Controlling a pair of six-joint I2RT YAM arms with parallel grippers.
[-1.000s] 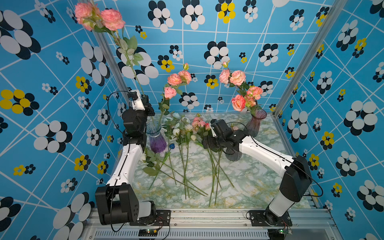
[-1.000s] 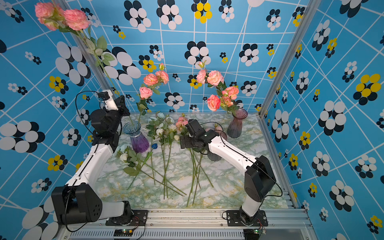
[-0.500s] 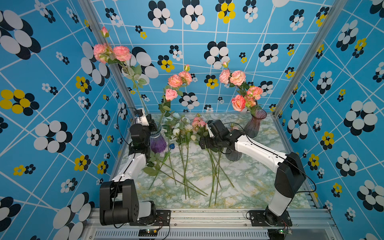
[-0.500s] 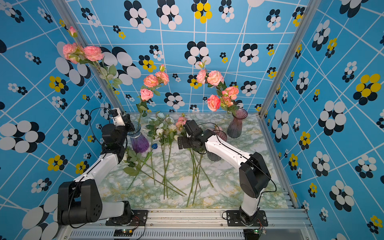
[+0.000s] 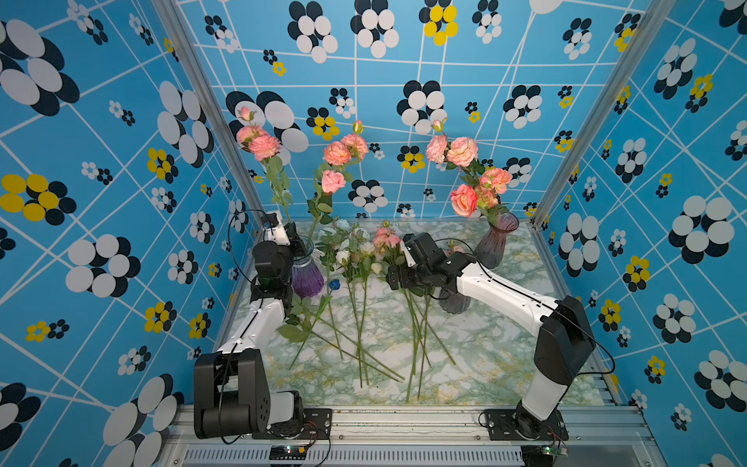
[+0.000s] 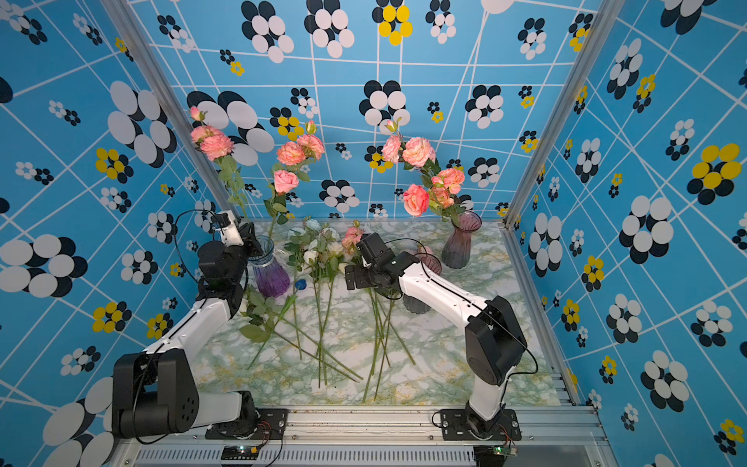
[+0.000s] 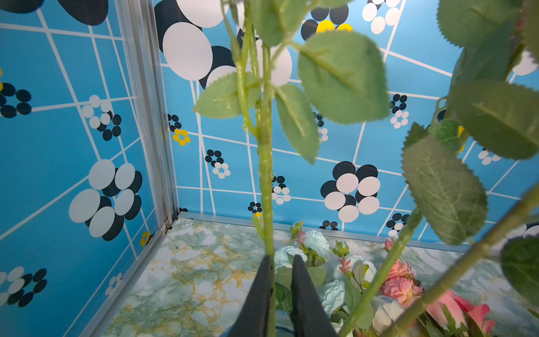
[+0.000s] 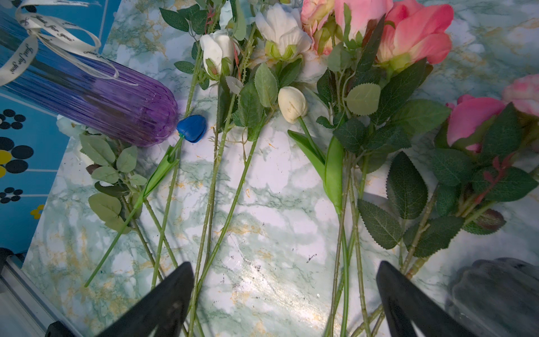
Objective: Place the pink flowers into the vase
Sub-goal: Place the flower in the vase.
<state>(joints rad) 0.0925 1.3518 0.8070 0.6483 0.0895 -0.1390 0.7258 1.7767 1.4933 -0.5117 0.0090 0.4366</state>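
Note:
I should lower my right gripper and move it toward its finger by the dark grey vase, so that the green stem is centred between my fingers. The stem lies below, closer to that finger.
A pink flowers stem (image 5: pixel 258 143) (image 6: pixel 214 143) stands upright in the blue-purple glass vase (image 5: pixel 307 275) (image 6: pixel 271 275) at the back left, beside other pink blooms (image 5: pixel 343 151). My left gripper (image 5: pixel 297 242) (image 7: pixel 281 257) sits at the vase rim. Its jaws are a narrow gap apart; the green stem (image 7: pixel 266 175) rests against one finger only. My right gripper (image 5: pixel 394 279) (image 8: pixel 284 265) hovers wide open, holding nothing, low over stems lying on the table. More pink flowers (image 5: pixel 386 238) (image 8: pixel 408 32) lie just beyond it.
White-flowered stems (image 5: pixel 355 246) and a small blue flower (image 5: pixel 334 285) lie mid-table. A dark grey vase (image 5: pixel 454 301) stands under the right arm. A mauve vase (image 5: pixel 495 242) with pink blooms is at the back right. Patterned walls close three sides.
The left arm came down, lowering the pink stem from high near the wall into the vase, and its jaws parted slightly. The right gripper edged left over the lying stems, still open.

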